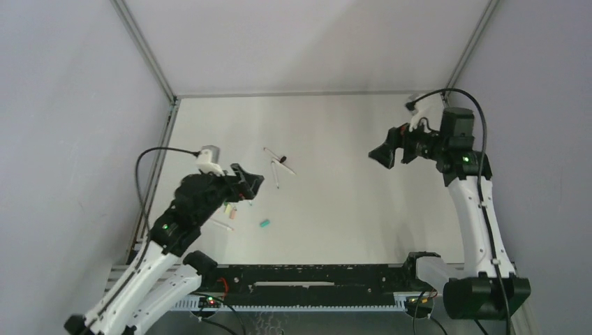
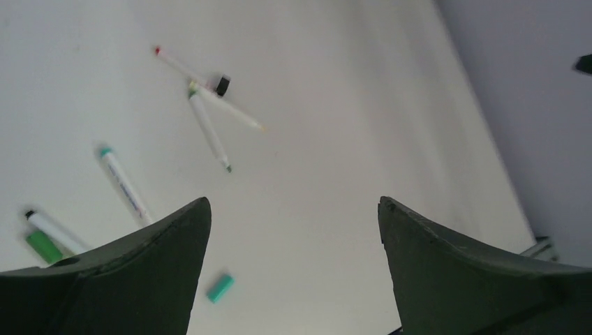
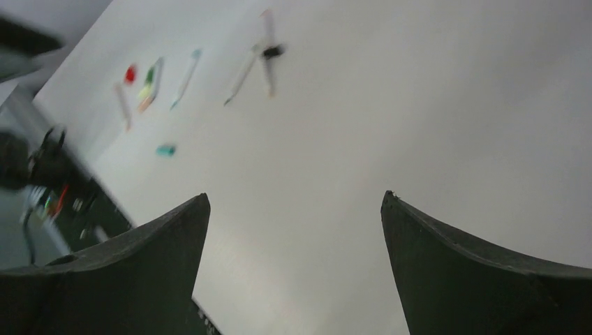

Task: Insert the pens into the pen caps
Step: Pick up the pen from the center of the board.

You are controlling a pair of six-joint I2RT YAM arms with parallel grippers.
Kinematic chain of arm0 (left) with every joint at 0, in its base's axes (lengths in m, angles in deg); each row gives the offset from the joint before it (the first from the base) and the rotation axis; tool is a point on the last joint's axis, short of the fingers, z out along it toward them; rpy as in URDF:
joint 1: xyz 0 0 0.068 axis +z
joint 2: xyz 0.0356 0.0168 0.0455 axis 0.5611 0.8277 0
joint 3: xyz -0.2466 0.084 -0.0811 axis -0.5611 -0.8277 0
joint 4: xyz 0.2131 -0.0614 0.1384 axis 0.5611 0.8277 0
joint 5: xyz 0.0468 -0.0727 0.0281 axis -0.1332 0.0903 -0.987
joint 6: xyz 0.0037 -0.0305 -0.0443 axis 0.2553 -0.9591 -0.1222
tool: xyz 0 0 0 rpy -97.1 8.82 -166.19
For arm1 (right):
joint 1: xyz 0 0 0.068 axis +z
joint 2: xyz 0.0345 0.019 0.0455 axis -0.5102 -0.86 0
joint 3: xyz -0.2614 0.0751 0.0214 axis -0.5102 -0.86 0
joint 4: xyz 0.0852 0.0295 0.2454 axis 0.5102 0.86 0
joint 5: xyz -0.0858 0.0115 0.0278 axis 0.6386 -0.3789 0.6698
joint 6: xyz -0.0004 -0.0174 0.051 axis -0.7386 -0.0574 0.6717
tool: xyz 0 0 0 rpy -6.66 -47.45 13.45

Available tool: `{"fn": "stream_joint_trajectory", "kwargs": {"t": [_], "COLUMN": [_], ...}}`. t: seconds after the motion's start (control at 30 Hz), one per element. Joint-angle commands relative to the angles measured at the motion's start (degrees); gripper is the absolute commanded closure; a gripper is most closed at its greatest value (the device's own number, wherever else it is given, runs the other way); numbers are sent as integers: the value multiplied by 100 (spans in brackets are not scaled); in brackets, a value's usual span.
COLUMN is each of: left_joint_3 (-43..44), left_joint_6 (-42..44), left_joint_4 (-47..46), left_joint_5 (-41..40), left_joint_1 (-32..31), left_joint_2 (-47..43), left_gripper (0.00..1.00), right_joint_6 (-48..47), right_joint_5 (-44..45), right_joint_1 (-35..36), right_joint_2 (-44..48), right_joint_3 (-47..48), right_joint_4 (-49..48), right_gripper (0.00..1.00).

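My left gripper lowers to its left in the wrist view next, turning to close across the teal-tipped pen's white body (image 2: 135, 201). The slanted teal-tipped pen lies below that way.
Three white pens (image 1: 278, 166) lie crossed mid-table around a black pen cap (image 1: 283, 160). In the left wrist view they are the crossed pens (image 2: 209, 129) with the black cap (image 2: 222, 85). A teal-tipped pen (image 2: 124, 185) and a black-tipped pen (image 2: 56, 230) lie further left, beside a green cap (image 2: 43, 246). A teal cap (image 2: 220, 287) lies alone near the left finger; it is the teal cap (image 1: 264, 223) from above. My left gripper (image 1: 253, 183) hovers open and empty over the left cluster, as its wrist view (image 2: 293, 202) shows. My right gripper (image 1: 380, 157) is raised at the right, open and empty (image 3: 293, 197).
A peach cap (image 1: 232, 215) and another pen (image 1: 222, 224) lie under the left arm. A red cap (image 3: 130, 73) shows blurred in the right wrist view. A black rail (image 1: 314, 283) runs along the near edge. Enclosure walls (image 1: 84, 105) bound the table.
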Motion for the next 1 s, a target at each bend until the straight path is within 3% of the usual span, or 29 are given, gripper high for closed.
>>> {"fn": "stream_joint_trajectory", "kwargs": {"t": [0.0,0.23,0.43,0.8,0.97], "left_joint_3": [-425,-565,-48,555,567], "left_joint_6": [-179,-393,-786,-761,-776], "left_joint_4": [-617,-1077,-764,-467,-540], "left_joint_5": [-1732,-2793,-2968,-2826,-2611], "left_joint_1": [-683,-788,-266,-132,-86], "left_joint_2": [897,2503,3841,5324,5604], "left_gripper": [9,32,59,57,64], "right_joint_6": [-1273,-1282,-1197,-1152,-1128], "right_joint_5": [-1496,-1636,-1645,-1771,-1846], "right_joint_1": [222,264,303,305,264], "right_joint_2": [-499,-702,-921,-569,-507], "right_joint_3": [-188,-956,-1037,-1041,-1041], "right_joint_4": [443,-261,-312,-258,-249], "right_gripper": [0,0,6,5,5]}}
